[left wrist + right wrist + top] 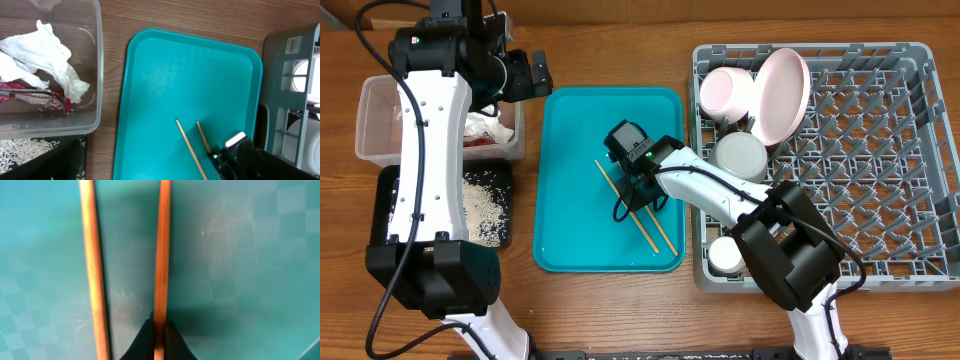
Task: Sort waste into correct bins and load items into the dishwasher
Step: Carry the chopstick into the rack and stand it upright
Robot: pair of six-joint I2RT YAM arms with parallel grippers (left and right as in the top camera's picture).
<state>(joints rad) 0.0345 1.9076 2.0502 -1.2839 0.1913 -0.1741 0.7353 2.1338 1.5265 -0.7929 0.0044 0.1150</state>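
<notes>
My right gripper raises the chopstick next, carries it over the bare pegs beside the grey-green bowl, to its right in the overhead view, and releases it.
Two wooden chopsticks lie on the teal tray (pixel 570 200). My right gripper (pixel 638 195) is down on the tray and shut on one chopstick (pixel 161 255); the other chopstick (pixel 92 270) lies free beside it, and the fingertips (pixel 159 332) pinch the stick. My left gripper (pixel 530 75) hovers between the clear tub (pixel 375 120) and the teal tray; its fingers are unclear. The tub holds white tissue (pixel 45 50) and the red-and-white wrapper (pixel 55 97). Rice (pixel 485 205) lies in the black tray (pixel 390 190). The grey rack (pixel 880 150) holds the pink bowl (pixel 725 92), pink plate (pixel 782 95), grey-green bowl (pixel 740 155) and white cup (pixel 725 257).
The teal tray (pixel 190 80) lies between the bins on the left and the rack (pixel 285 60) on the right. Most of the rack's right side is bare pegs. My right arm reaches from the front over the rack's left edge.
</notes>
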